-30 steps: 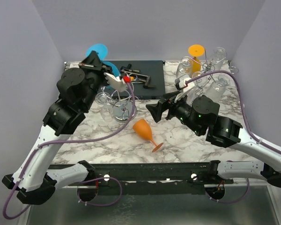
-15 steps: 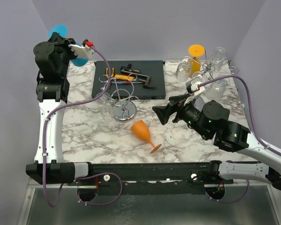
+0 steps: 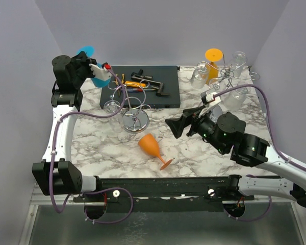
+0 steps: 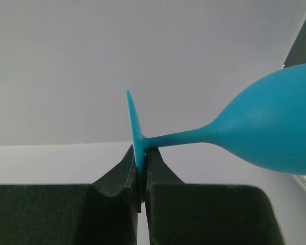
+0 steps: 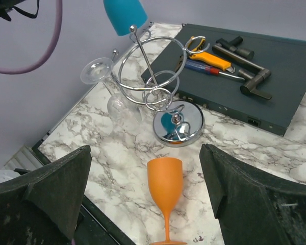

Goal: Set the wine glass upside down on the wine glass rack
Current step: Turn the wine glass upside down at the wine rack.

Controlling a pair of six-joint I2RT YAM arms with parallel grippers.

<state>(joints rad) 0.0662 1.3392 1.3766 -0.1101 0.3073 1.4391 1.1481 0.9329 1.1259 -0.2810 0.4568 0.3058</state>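
My left gripper first moves down and over toward the rack next, so that the blue stem gets into the ring's empty hook (image 3: 113, 85).
My left gripper (image 4: 141, 166) is shut on the flat foot of a blue wine glass (image 4: 275, 122). In the top view the left gripper (image 3: 85, 60) holds this blue glass (image 3: 98, 77) at the back left, bowl tilted down, beside the top of the chrome wire rack (image 3: 131, 104). In the right wrist view the blue bowl (image 5: 123, 15) hangs just above the rack's (image 5: 153, 84) top post. An orange wine glass (image 3: 151, 146) lies on its side on the marble. My right gripper (image 3: 176, 125) is open above it, the orange glass (image 5: 164, 186) beyond its fingers (image 5: 61, 189).
One clear glass (image 3: 111, 106) hangs on the rack's left side. A dark tray (image 3: 166, 76) with hand tools (image 3: 143, 79) lies behind the rack. A second rack (image 3: 222, 76) with an orange glass and several clear glasses stands at the back right.
The left arm lowered the blue glass from over the rack and moved it left, to beside the rack's top. The orange glass shifted slightly left; the right gripper stays over it.
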